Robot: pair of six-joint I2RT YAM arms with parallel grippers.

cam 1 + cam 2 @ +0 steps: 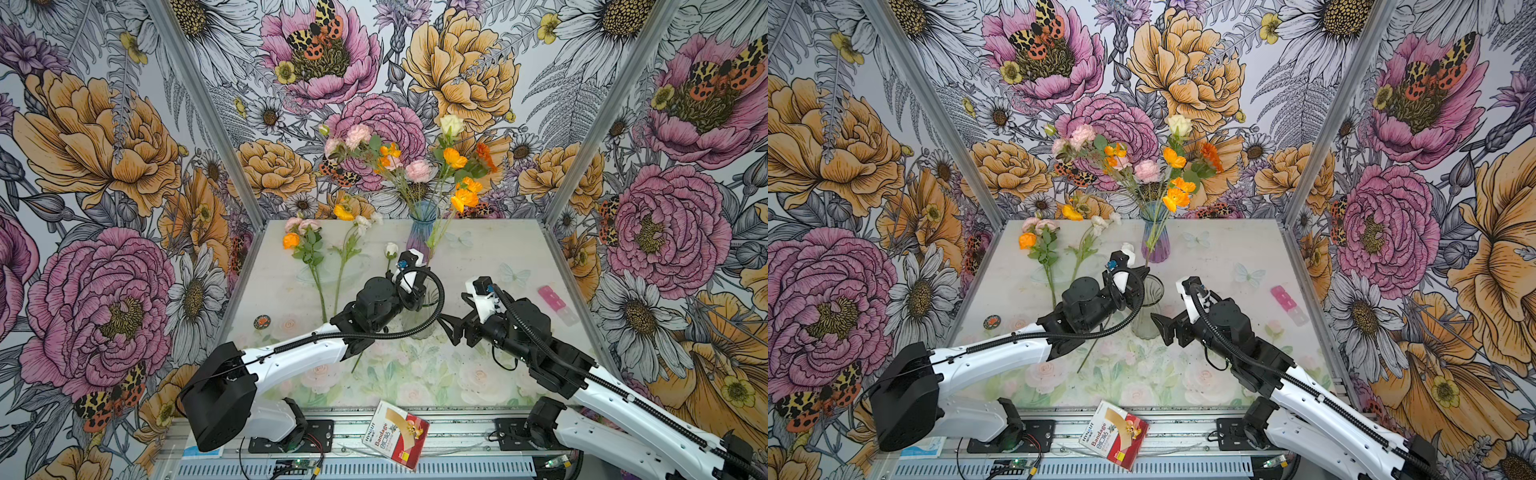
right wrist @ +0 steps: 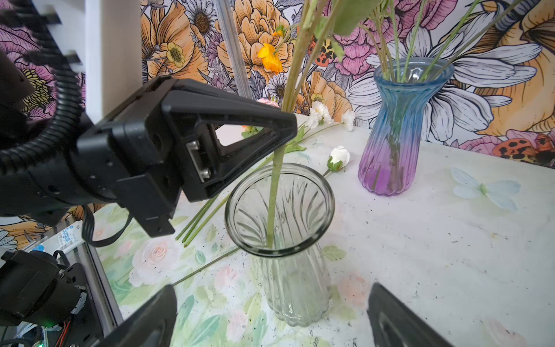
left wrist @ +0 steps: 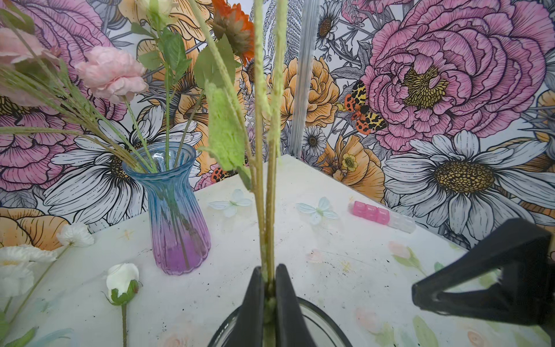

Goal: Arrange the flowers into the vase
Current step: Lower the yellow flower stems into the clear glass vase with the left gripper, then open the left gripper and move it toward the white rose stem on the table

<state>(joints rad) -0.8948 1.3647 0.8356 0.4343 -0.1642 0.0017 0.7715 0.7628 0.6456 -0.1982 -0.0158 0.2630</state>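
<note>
The robot's left gripper needs to move slightly down over the clear vase's opening next and let go of the green stem, because the stem's lower end already reaches inside the vase.
My left gripper is shut on the green stem of an orange-bloomed flower and holds it upright. The stem's lower end reaches down inside a clear glass vase at mid-table. My right gripper stands open beside that vase, its fingers apart from the glass. At the back, a blue-and-purple vase holds several pink, orange and cream flowers. Loose on the table to the left lie an orange-and-pink sprig, a white-bloomed stem and a white rosebud.
A pink-and-clear block strip lies at the right, and butterflies are printed on the tabletop near the back. A round badge sits at the left edge, a bandage box on the front rail. Flowered walls close three sides.
</note>
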